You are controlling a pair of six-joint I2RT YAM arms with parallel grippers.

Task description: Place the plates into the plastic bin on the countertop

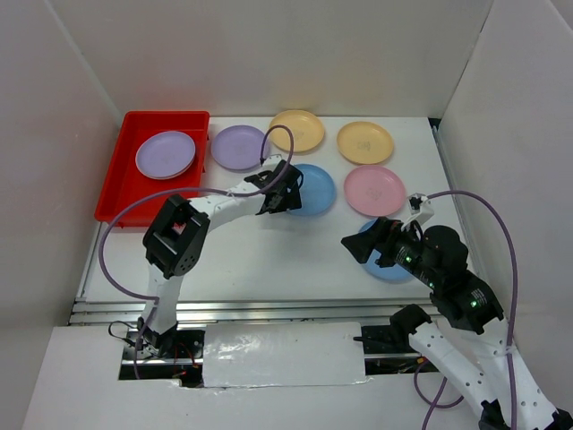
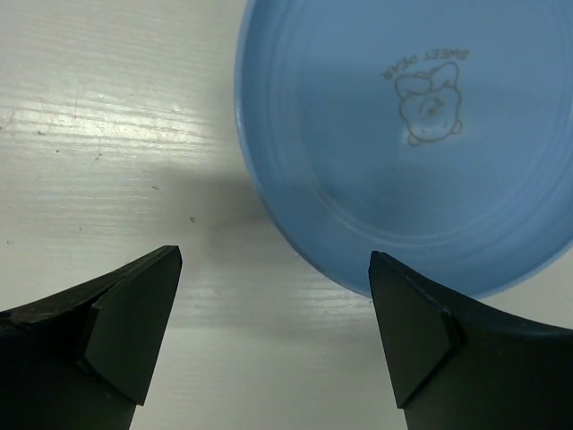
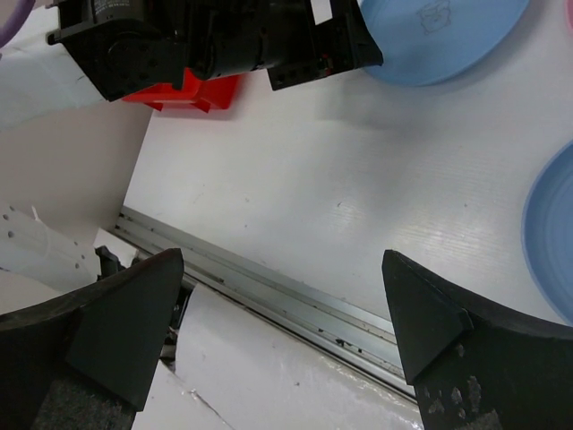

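Observation:
The blue plate's rim [image 2: 291,241] curves just ahead of the gap between my open fingers. My left gripper moves outward and down to straddle the plate's rim next.
The red plastic bin [image 1: 132,193] sits at the back left of the white countertop [image 1: 269,255] and holds a purple plate [image 1: 166,154]. Several more plates lie on the countertop: purple [image 1: 238,147], two yellow [image 1: 297,131], pink [image 1: 375,190] and two blue. My left gripper [image 1: 285,193] is open at the left rim of a blue plate [image 2: 412,134], which carries a bear emblem. In the left wrist view the right fingertip [image 2: 407,313] overlaps that plate's near rim. My right gripper [image 1: 358,244] hangs open and empty over the left edge of another blue plate [image 1: 389,266].
White walls enclose the countertop on three sides. A metal rail [image 3: 269,287] runs along its near edge. In the right wrist view the left arm [image 3: 206,40] crosses in front of the red bin [image 3: 192,90].

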